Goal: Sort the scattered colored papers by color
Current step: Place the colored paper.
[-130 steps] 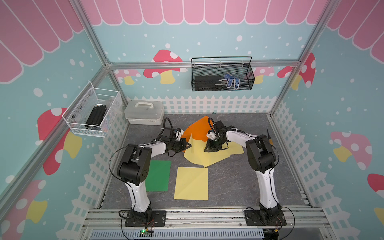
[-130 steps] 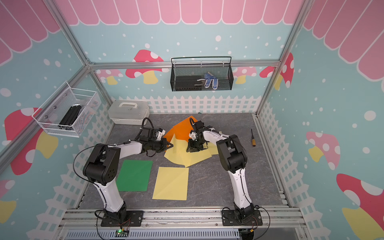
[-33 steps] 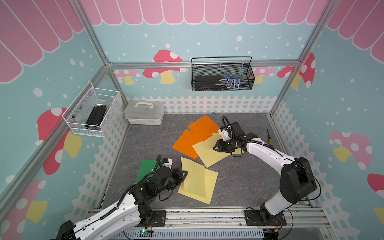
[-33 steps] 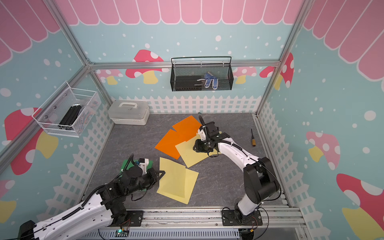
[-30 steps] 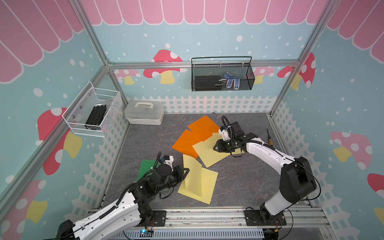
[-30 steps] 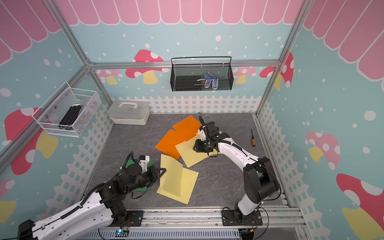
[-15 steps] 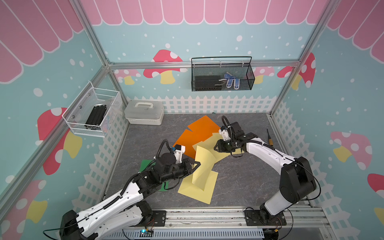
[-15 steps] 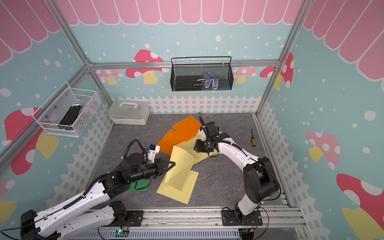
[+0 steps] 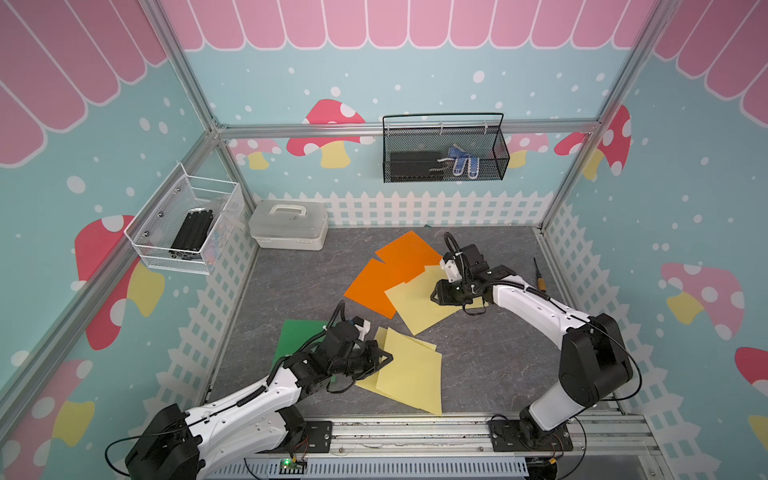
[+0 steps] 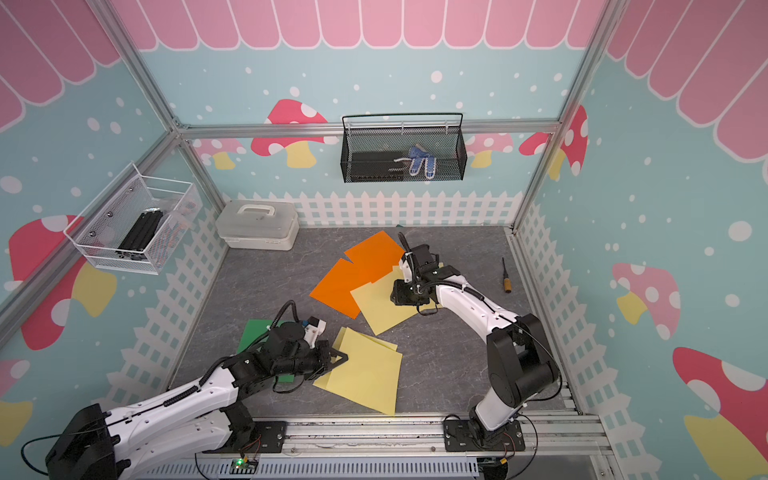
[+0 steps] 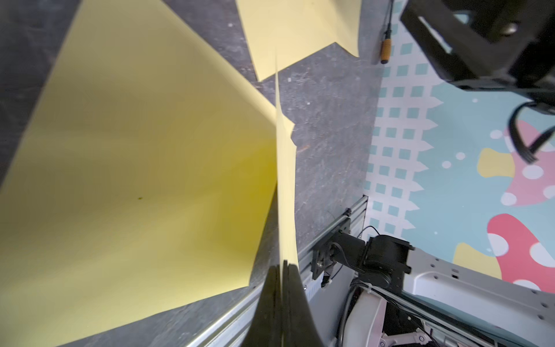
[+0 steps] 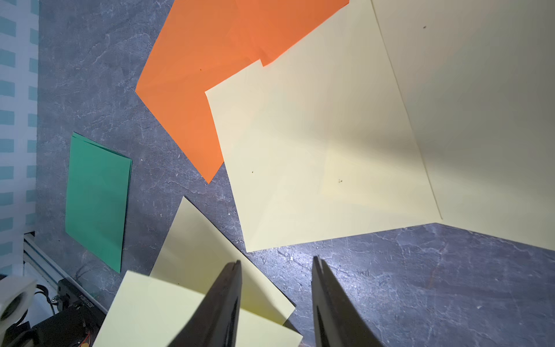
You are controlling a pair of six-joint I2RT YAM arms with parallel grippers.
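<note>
The edge of the pale yellow paper goes down toward the green paper [image 9: 297, 336] next. My left gripper releases it over the other yellow sheet [image 9: 370, 384] below, since the papers sit crooked.
My left gripper [image 9: 384, 359] [image 11: 283, 264] is shut on the edge of a pale yellow paper [image 9: 411, 374] [image 11: 285, 180], which rests over another yellow sheet [image 11: 135, 150] near the front of the floor. A dark green paper [image 9: 297, 336] [image 12: 96, 201] lies beside the left arm, partly hidden by it. Two overlapping orange papers [image 9: 395, 268] [image 12: 192, 90] lie mid-floor, touching further yellow papers [image 9: 417, 309] [image 12: 315, 150]. My right gripper [image 9: 434, 297] [image 12: 276, 261] hovers over those yellow sheets, open and holding nothing.
A white lidded box [image 9: 289, 230] stands at the back left. A screwdriver [image 9: 539, 277] lies by the right fence. A white wire basket [image 9: 187, 232] hangs on the left wall and a black mesh basket [image 9: 444, 153] on the back wall. The metal rail [image 9: 415, 432] runs along the front.
The left gripper has pulled back toward the front left, and the yellow sheet it holds has dropped from standing upright to lying over the front yellow sheet. The right arm has stayed almost still.
</note>
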